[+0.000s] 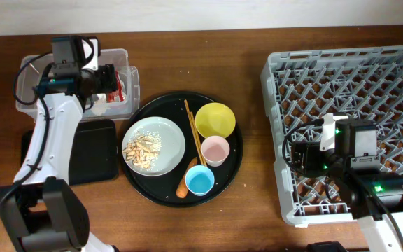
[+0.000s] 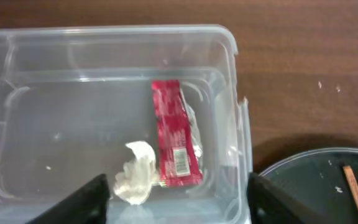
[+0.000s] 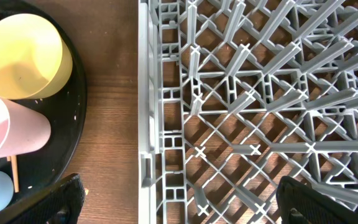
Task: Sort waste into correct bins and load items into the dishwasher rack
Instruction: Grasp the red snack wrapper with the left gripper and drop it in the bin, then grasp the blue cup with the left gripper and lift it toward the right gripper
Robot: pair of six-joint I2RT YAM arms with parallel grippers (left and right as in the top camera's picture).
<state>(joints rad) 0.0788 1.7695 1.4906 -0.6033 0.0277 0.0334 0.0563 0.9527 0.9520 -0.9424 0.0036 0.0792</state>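
My empty left gripper should next swing across, back and down onto the blue cup's carrot-side rim (image 1: 187, 183), because the cup is to the right in the overhead view.
The red wrapper (image 2: 174, 134) and the white tissue (image 2: 137, 180) lie inside the clear tub (image 2: 229, 37). My left gripper (image 2: 179, 205) hangs open and empty over the tub (image 1: 128, 59). On the round black tray (image 1: 233, 168) are the grey plate (image 1: 170, 136) with food scraps (image 1: 142, 148), chopsticks (image 1: 193, 133), yellow bowl (image 1: 215, 120), pink cup (image 1: 215, 150), blue cup (image 1: 199, 180) and carrot (image 1: 185, 180). My right gripper (image 3: 182, 205) is open and empty over the left edge of the dishwasher rack (image 3: 260, 93).
The shallow black tray bin (image 1: 89, 150) lies in front of the tub, under my left arm. The rack (image 1: 369, 70) fills the right side. A strip of bare wood separates the round tray from the rack.
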